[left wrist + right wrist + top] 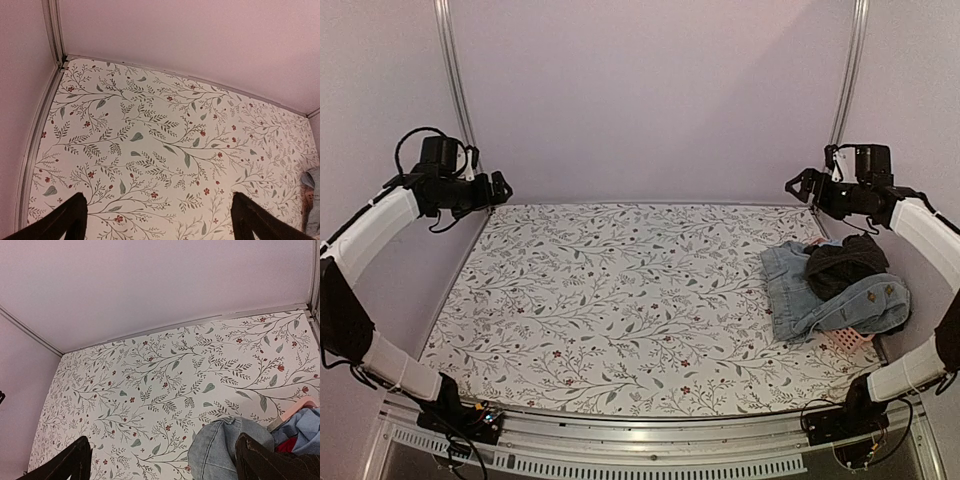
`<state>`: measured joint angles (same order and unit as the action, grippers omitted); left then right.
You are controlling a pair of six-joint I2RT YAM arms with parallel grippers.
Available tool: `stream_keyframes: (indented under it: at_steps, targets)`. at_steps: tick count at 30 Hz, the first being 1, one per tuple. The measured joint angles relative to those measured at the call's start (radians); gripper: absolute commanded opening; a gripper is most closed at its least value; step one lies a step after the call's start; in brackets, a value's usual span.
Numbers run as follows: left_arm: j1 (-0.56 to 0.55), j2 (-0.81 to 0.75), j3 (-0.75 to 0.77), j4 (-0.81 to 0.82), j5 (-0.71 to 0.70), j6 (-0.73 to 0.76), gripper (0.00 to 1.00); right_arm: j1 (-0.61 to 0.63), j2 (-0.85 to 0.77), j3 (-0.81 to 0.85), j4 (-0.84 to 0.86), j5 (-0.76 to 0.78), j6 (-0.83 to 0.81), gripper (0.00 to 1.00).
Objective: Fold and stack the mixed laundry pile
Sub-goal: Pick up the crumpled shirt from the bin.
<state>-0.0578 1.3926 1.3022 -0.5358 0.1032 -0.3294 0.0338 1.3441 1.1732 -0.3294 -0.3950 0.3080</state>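
The robot's right gripper will turn, shift toward the near side wall and lower onto the black garment [842,262], since the garment lies uncovered on top of the denim.
The laundry pile [835,290] lies heaped at the table's right edge: faded light-blue denim [798,292] spilling left, a black garment [842,262] on top. In the right wrist view the denim [220,447] shows below, with red cloth [286,444] and pale blue cloth [306,425] beside it. My right gripper [802,184] is open and empty, raised at the far right corner above the pile; its fingertips [77,455] stand wide apart. My left gripper [501,188] is open and empty, raised at the far left corner, its fingertips [75,212] wide apart over bare cloth.
The pink slatted basket [847,342] sits under the pile; its rim [295,407] shows in the right wrist view. A floral tablecloth [620,300] covers the table. Metal rails and pink walls bound the back and sides.
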Motion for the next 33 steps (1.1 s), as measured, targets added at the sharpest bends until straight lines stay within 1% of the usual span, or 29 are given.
stream_keyframes:
  at_steps: [7, 14, 17, 20, 24, 25, 27, 29, 30, 32, 33]
  targets:
    - [-0.040, 0.009, 0.000, 0.000, -0.011, 0.003, 1.00, -0.037, -0.015, 0.104, -0.182, 0.140, 0.021, 0.99]
    - [-0.084, 0.013, 0.000, 0.000, -0.037, -0.007, 1.00, -0.108, -0.129, 0.114, -0.459, 0.367, 0.116, 0.99]
    - [-0.102, 0.026, 0.000, 0.000, -0.051, -0.014, 1.00, -0.129, -0.182, 0.098, -0.542, 0.452, 0.160, 0.99]
    - [-0.117, 0.046, 0.000, 0.000, -0.067, -0.018, 1.00, -0.150, -0.214, 0.051, -0.589, 0.501, 0.200, 0.99]
    - [-0.125, 0.069, 0.000, 0.000, -0.096, -0.024, 1.00, -0.165, -0.187, -0.026, -0.599, 0.533, 0.242, 0.98]
    - [-0.126, 0.074, 0.002, -0.002, -0.105, -0.026, 1.00, -0.166, -0.172, -0.039, -0.598, 0.536, 0.249, 0.93]
    - [-0.126, 0.085, 0.009, -0.002, -0.121, -0.031, 1.00, -0.167, -0.135, -0.060, -0.595, 0.537, 0.262, 0.79]
    - [-0.126, 0.093, 0.019, -0.002, -0.136, -0.034, 1.00, -0.168, -0.099, -0.069, -0.582, 0.534, 0.274, 0.61]
    - [-0.126, 0.095, 0.024, -0.001, -0.143, -0.035, 1.00, -0.169, -0.082, -0.070, -0.575, 0.533, 0.280, 0.48]
    - [-0.127, 0.099, 0.032, -0.002, -0.158, -0.039, 1.00, -0.171, -0.055, -0.069, -0.555, 0.525, 0.278, 0.16]
    - [-0.127, 0.101, 0.037, -0.002, -0.165, -0.040, 1.00, -0.172, -0.043, -0.066, -0.550, 0.520, 0.278, 0.03]
